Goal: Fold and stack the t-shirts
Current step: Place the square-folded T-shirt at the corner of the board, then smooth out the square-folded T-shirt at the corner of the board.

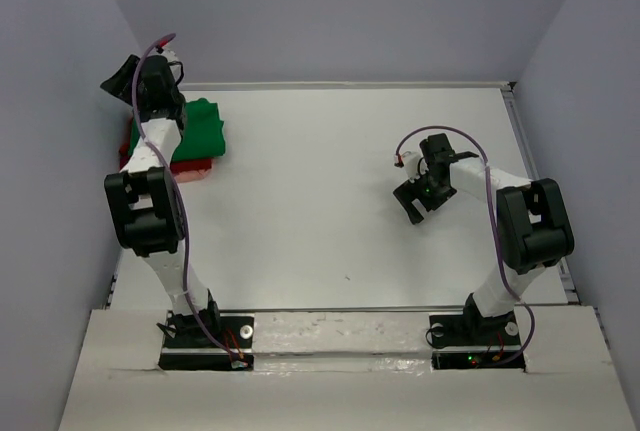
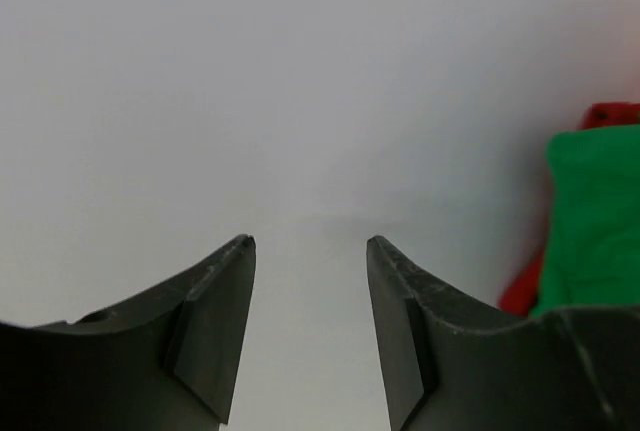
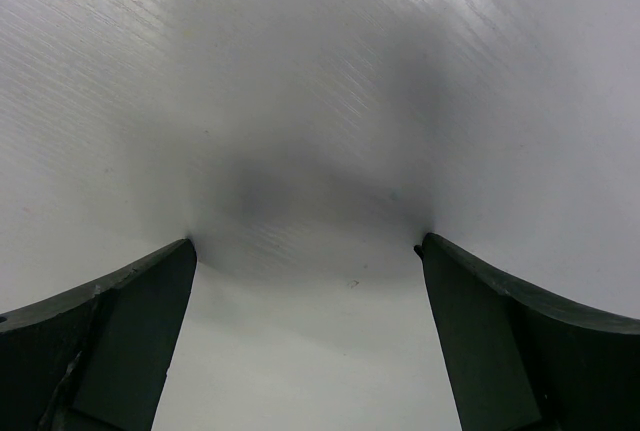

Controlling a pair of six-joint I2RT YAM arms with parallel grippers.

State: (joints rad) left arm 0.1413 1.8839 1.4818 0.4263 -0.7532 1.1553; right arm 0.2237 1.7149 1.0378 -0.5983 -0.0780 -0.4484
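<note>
My left gripper should turn to the right in its wrist view over the green t-shirt and close, since the green t-shirt's wall-side edge (image 2: 590, 206) lies that way.
A folded bright green t-shirt (image 1: 203, 127) lies on top of a dark red t-shirt (image 1: 190, 165) at the table's far left. In the left wrist view the green shirt (image 2: 597, 221) and the red cloth (image 2: 612, 113) under it show at the right edge. My left gripper (image 1: 117, 80) is raised beyond the stack near the left wall. It is open (image 2: 310, 242), with only pale surface between its fingers. My right gripper (image 1: 412, 202) hangs over bare table right of centre. It is wide open (image 3: 305, 247) and holds nothing.
Grey walls close in the white table (image 1: 330, 211) on the left, back and right. A raised rail (image 1: 530, 161) runs along its right edge. The left arm's elbow (image 1: 146, 211) stands in front of the stack.
</note>
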